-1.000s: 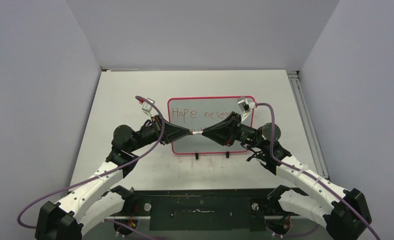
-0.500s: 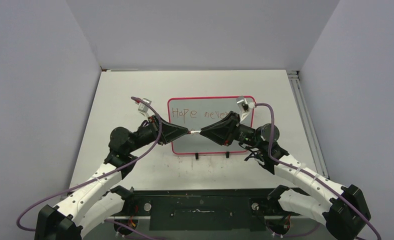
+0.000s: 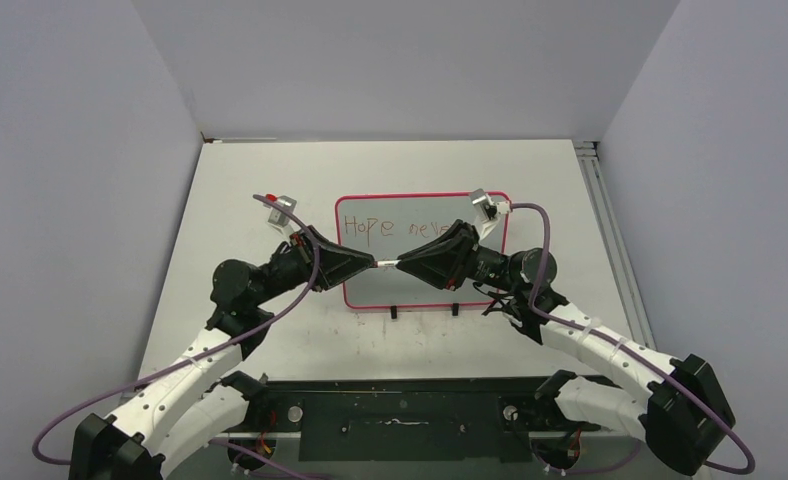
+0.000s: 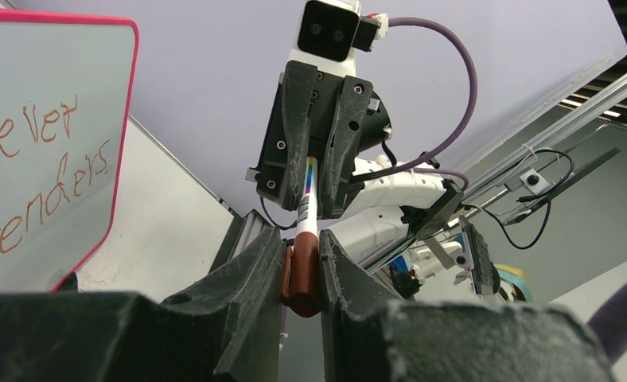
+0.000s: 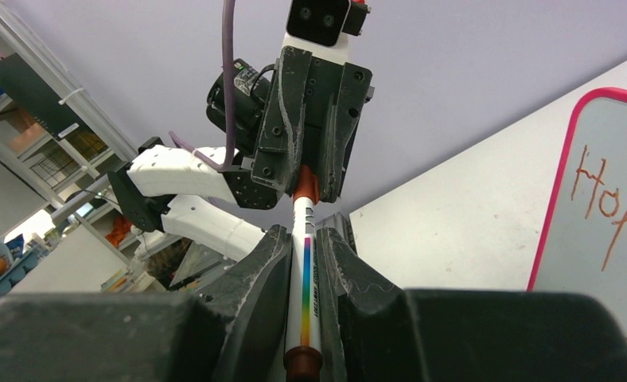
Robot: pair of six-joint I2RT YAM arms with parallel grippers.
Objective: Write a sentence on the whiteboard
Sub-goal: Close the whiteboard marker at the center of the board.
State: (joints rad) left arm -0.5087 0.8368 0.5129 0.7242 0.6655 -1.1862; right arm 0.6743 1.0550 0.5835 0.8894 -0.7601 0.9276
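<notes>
My right gripper moves almost straight down to the table (image 3: 430, 344) next, on my side of the board's black feet, since the brown cap sits on the white marker.
The whiteboard (image 3: 410, 290), white with a pink-red frame and two black feet, lies at the table's middle. The sentence (image 3: 380, 228) reads "Hope never" on the top line; the lower line is mostly hidden by the arms. The left wrist view shows "never" (image 4: 32, 131) above "renders". Both grippers meet tip to tip above the board, on one marker (image 3: 387, 264). My left gripper (image 4: 301, 239) is shut on the marker's brown cap (image 4: 302, 274). My right gripper (image 5: 304, 235) is shut on its white, rainbow-striped body (image 5: 305, 286). The marker is level above the board, its tip hidden.
The board's feet (image 3: 394, 312) point at the arm bases. A metal rail (image 3: 610, 240) runs along the table's right edge. Grey walls close in the left, right and back sides. Purple cables loop off both wrists.
Both grippers, still joined on the marker, have drifted slightly left over the board. The left wrist has swung out to the left. Both grips are unchanged.
</notes>
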